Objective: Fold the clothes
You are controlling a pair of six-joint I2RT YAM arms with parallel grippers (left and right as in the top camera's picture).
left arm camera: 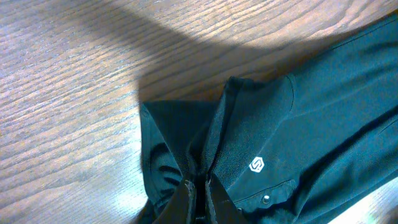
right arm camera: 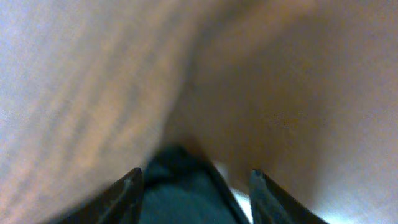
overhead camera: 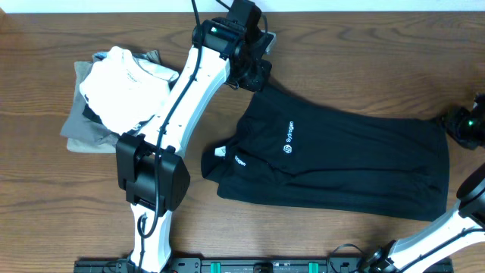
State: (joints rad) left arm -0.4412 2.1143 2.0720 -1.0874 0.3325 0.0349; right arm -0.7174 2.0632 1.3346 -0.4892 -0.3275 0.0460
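The bunched fold goes back in my left gripper next and comes free over the white lettering by the collar [overhead camera: 240,161], since that lies back from the gripper.
The clothes [overhead camera: 341,163], a black polo shirt with a small white logo [overhead camera: 288,149], lie spread across the middle of the table with the collar to the left. My left gripper [overhead camera: 254,78] is at the shirt's upper left edge. In the left wrist view it [left arm camera: 200,186] is shut on a bunched fold of black fabric [left arm camera: 186,143], close to the logo [left arm camera: 257,165]. My right gripper [overhead camera: 458,123] is at the shirt's far right upper corner. The right wrist view is blurred. There the gripper [right arm camera: 194,180] has its jaws apart with a tongue of dark cloth [right arm camera: 180,186] between them.
A pile of folded white, grey and olive garments [overhead camera: 114,95] lies at the back left. The left arm [overhead camera: 178,106] stretches diagonally from the front edge past that pile. The wooden table [overhead camera: 364,61] runs out under the shirt on all sides.
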